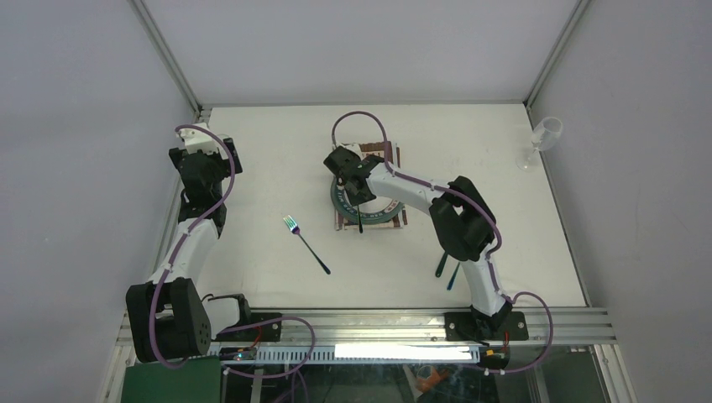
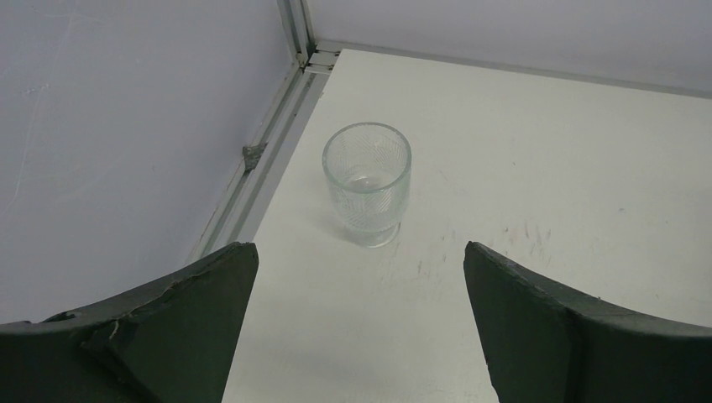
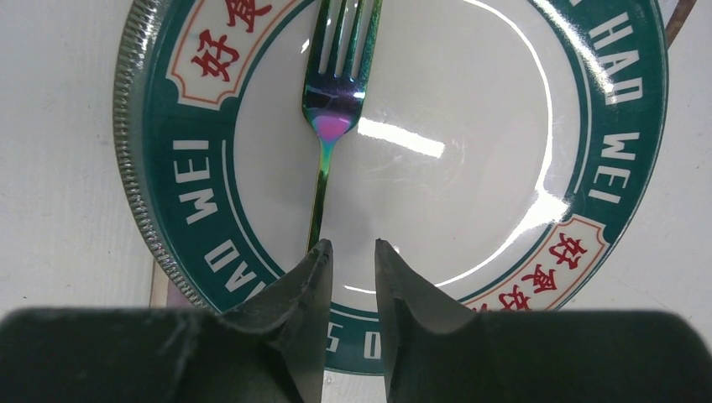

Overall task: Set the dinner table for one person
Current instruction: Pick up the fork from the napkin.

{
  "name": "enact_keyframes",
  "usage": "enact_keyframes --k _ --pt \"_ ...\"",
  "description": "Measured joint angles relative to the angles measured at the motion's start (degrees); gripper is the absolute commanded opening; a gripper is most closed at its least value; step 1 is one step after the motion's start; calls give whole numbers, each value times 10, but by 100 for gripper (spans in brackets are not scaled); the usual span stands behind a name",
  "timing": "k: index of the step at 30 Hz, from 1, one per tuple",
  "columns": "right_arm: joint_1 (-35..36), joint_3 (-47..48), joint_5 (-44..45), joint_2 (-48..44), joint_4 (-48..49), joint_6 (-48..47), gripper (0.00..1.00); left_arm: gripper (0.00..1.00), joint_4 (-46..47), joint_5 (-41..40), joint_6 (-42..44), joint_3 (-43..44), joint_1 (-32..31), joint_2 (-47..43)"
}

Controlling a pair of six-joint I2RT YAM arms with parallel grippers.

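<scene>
The iridescent fork's handle (image 1: 360,216) (image 3: 316,220) lies to the left in the right wrist view, under one finger, so the robot's right gripper should lift and shift over, then lower astride it.
The dinner table (image 1: 277,168) is a white top with aluminium rails. At its middle a green-rimmed plate (image 3: 470,126) sits on a striped placemat (image 1: 391,153). An iridescent fork (image 3: 329,109) lies on the plate, tines away from me, its handle running under my right gripper's left finger (image 3: 306,277). My right gripper (image 3: 353,245) hovers over the plate with its jaws a little apart and only plate showing between them. My left gripper (image 2: 359,252) stands wide open just short of a ribbed glass tumbler (image 2: 367,185) near the far left corner.
A second fork (image 1: 306,243) lies on the table between the arms. A stemmed glass (image 1: 544,136) stands at the far right edge. Two dark utensils (image 1: 447,269) lie beside the right arm. Walls and frame rails (image 2: 269,143) enclose the table.
</scene>
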Motion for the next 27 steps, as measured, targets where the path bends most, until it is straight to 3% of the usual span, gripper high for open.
enact_keyframes --k 27 --pt "2 27 -27 -7 12 0 29 99 0 1 0 0 0 0"
